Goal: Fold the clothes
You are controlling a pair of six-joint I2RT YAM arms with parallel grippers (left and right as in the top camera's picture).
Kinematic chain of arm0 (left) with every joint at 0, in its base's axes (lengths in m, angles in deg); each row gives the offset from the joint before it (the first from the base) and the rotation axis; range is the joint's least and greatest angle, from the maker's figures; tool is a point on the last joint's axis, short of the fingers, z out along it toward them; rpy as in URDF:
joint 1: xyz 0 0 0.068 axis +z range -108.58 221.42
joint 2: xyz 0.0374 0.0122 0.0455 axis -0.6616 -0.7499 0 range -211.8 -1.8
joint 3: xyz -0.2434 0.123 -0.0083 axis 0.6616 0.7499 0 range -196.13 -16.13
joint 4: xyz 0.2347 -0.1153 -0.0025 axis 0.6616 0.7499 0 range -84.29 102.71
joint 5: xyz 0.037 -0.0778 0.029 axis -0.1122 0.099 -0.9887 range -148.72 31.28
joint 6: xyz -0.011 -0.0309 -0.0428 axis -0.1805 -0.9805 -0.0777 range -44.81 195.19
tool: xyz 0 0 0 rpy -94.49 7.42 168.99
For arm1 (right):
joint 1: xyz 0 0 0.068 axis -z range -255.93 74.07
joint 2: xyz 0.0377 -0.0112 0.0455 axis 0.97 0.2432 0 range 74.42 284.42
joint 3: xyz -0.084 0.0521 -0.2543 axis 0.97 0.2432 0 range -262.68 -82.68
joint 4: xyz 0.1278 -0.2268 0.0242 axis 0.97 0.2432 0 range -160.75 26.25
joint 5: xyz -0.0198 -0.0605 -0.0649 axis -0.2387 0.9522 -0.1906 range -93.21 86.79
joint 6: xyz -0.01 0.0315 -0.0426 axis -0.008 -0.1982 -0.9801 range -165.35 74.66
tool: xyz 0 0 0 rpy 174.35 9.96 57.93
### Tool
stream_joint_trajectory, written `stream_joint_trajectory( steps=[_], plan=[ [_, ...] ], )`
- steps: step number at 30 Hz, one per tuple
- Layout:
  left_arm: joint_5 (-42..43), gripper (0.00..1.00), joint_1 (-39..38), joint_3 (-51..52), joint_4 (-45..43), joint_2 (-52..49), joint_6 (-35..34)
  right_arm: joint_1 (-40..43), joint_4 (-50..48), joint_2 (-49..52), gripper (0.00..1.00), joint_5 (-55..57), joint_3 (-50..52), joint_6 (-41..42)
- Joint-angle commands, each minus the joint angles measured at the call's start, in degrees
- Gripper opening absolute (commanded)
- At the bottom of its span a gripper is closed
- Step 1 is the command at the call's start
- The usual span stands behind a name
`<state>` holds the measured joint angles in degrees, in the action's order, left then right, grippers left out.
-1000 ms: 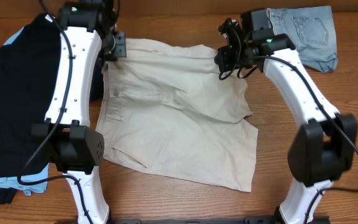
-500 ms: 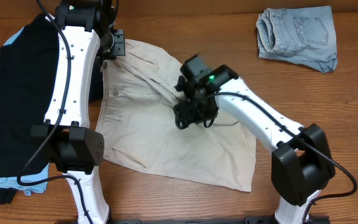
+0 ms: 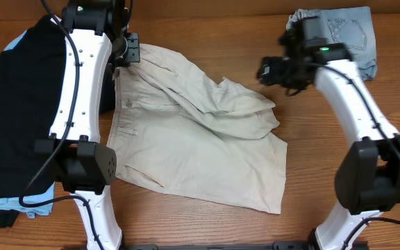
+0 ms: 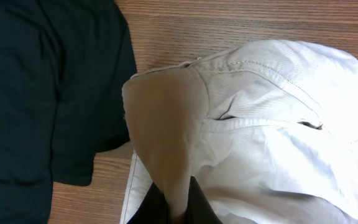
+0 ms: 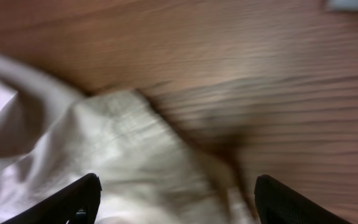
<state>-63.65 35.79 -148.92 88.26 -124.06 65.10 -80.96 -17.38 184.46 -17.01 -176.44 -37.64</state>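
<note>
I should next move the waistband corner in my left gripper outward toward the table's far edge, since the folded part of the khaki shorts lies rumpled.
The clothes, beige khaki shorts (image 3: 207, 149), lie spread at the table's middle, with their upper right part folded over in a rumpled ridge. At the upper left corner my left gripper (image 3: 126, 53) is shut on the fabric. In the left wrist view the cloth (image 4: 260, 124) is pinched between the dark fingers of the left gripper (image 4: 176, 210). My right gripper (image 3: 268, 71) hovers open just right of the folded part. The right wrist view is blurred, with the right gripper (image 5: 179, 205) spread wide above the shorts' edge (image 5: 123, 149) and holding nothing.
A black T-shirt (image 3: 12, 118) covers the table's left side, beside the left arm, and also shows in the left wrist view (image 4: 42, 93). Small light-blue denim shorts (image 3: 346, 38) lie at the back right, behind the right arm. Bare wood (image 3: 325, 139) lies right of the khaki shorts.
The right gripper let the shorts' upper right corner drop, moved toward the middle without it, then swung back to the right. The left gripper kept its hold.
</note>
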Motion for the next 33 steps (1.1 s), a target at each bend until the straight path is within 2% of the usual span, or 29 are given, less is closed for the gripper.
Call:
stream_joint_trajectory(
  steps=[1,4,8,15,17,19,24,28,33],
  plan=[
    [-0.4,0.04,0.0,0.0,-0.4,1.0,1.1,2.3,-0.5,2.0,0.83,-5.0,-1.0,-3.9],
    [-0.4,0.04,0.0,0.0,-0.5,1.0,1.1,4.6,0.2,6.6,0.82,-13.1,-1.0,-8.6],
    [-0.3,0.04,0.0,0.0,-0.5,1.0,1.1,5.7,0.9,11.0,0.76,-22.6,-1.0,-11.5],
    [-0.3,0.04,0.0,0.0,-0.5,1.0,1.1,4.1,1.6,11.6,0.69,-26.4,-0.7,-12.7],
    [0.0,0.04,0.0,0.0,-0.5,1.0,1.1,3.5,1.6,11.6,0.63,-26.9,-0.7,-12.7],
    [0.1,0.04,0.0,0.0,-0.5,1.0,1.1,3.1,1.5,11.6,0.52,-28.1,-0.7,-12.7],
    [0.1,0.04,0.0,0.0,-0.5,1.0,1.1,3.0,1.4,11.6,0.17,-29.6,-0.7,-12.7],
    [0.1,0.04,0.0,0.0,-0.7,1.0,1.1,4.0,0.3,11.6,0.12,-29.4,-1.4,-12.6],
    [0.1,0.04,0.0,0.0,-3.1,1.0,1.1,7.3,-0.4,11.0,0.09,-27.8,-7.0,-12.0]
  ],
)
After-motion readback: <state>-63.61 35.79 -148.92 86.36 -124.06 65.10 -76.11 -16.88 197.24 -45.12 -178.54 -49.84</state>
